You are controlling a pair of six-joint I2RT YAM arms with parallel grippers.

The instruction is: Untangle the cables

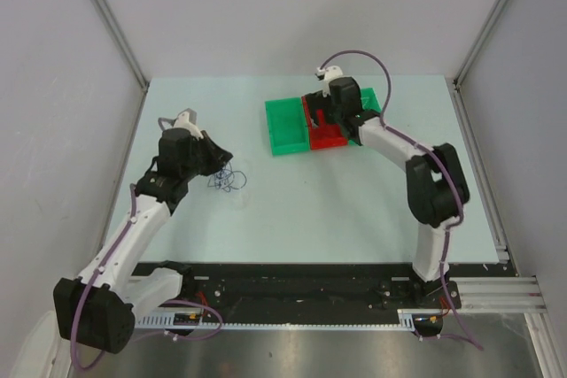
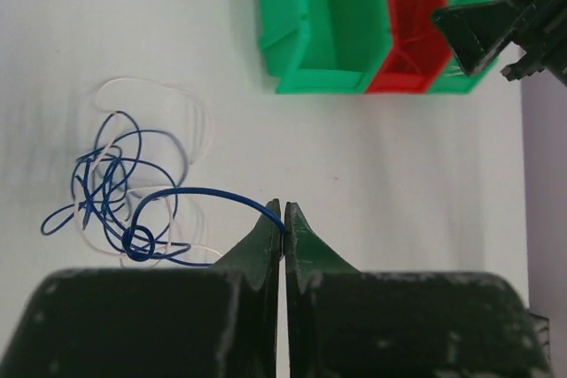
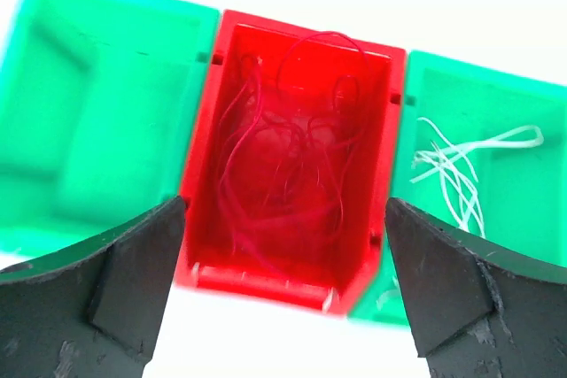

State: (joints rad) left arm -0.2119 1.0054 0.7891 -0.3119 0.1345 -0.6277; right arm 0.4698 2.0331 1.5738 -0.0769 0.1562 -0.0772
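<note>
My right gripper needs to move back, across and down to the tangle's whitish cable (image 1: 240, 191) next, because the cable is below my gripper and to its left in the top view.
A tangle of thin blue and whitish cables (image 2: 124, 192) lies on the table, also in the top view (image 1: 226, 180). My left gripper (image 2: 284, 219) is shut on the end of a blue cable (image 2: 204, 192) that arcs out of the tangle. My right gripper (image 3: 285, 210) is open and empty above the red bin (image 3: 301, 170), which holds loose red cables (image 3: 283, 130). Whitish cables (image 3: 461, 165) lie in the green bin (image 3: 483, 179) to its right.
Three bins stand side by side at the back (image 1: 288, 126): an empty green bin (image 3: 97, 121), the red one, and a green one. The right gripper shows in the left wrist view (image 2: 505, 28) over the bins.
</note>
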